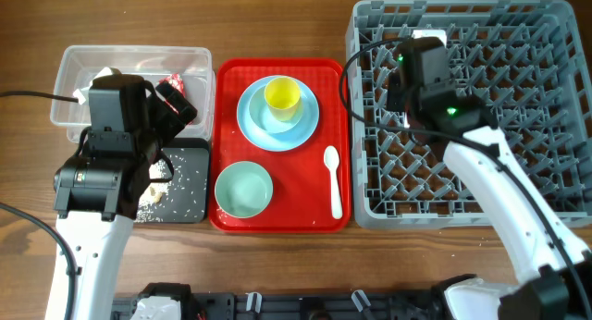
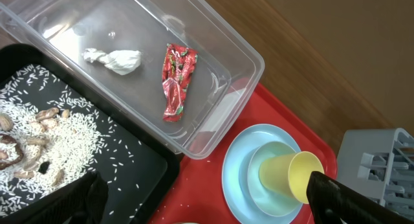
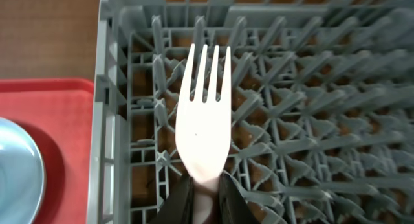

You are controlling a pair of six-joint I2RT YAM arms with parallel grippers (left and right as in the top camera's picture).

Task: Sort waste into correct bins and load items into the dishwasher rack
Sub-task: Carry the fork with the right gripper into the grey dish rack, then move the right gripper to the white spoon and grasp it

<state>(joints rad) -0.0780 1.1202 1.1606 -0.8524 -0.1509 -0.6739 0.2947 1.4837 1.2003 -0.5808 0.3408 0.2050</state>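
Note:
My right gripper is above the grey rack's empty slots near the red tray, so next it should go down toward them and let go of the white fork (image 3: 204, 114).
In the left wrist view the red snack wrapper (image 2: 176, 81) and the white tissue wad (image 2: 116, 60) lie in the clear tub (image 2: 239, 62). Rice scraps with brown bits (image 2: 58, 130) lie in the black tray (image 2: 145, 169). My left gripper (image 2: 207, 211) is open and empty above the black tray's edge and the red tray. The yellow cup (image 1: 282, 96) sits in a pale bowl (image 2: 259, 185) on the blue plate (image 1: 277, 126). The green bowl (image 1: 243, 189) and the white spoon (image 1: 333, 179) lie on the red tray. My right gripper (image 3: 206, 198) is shut on the white fork (image 3: 204, 114) over the grey rack (image 1: 481, 107).
The red serving tray (image 1: 227, 126) sits between the bins and the rack. My left arm (image 1: 102, 163) covers part of the tub and the black tray. My right arm (image 1: 490, 181) crosses the rack's left half. Wooden table surrounds everything.

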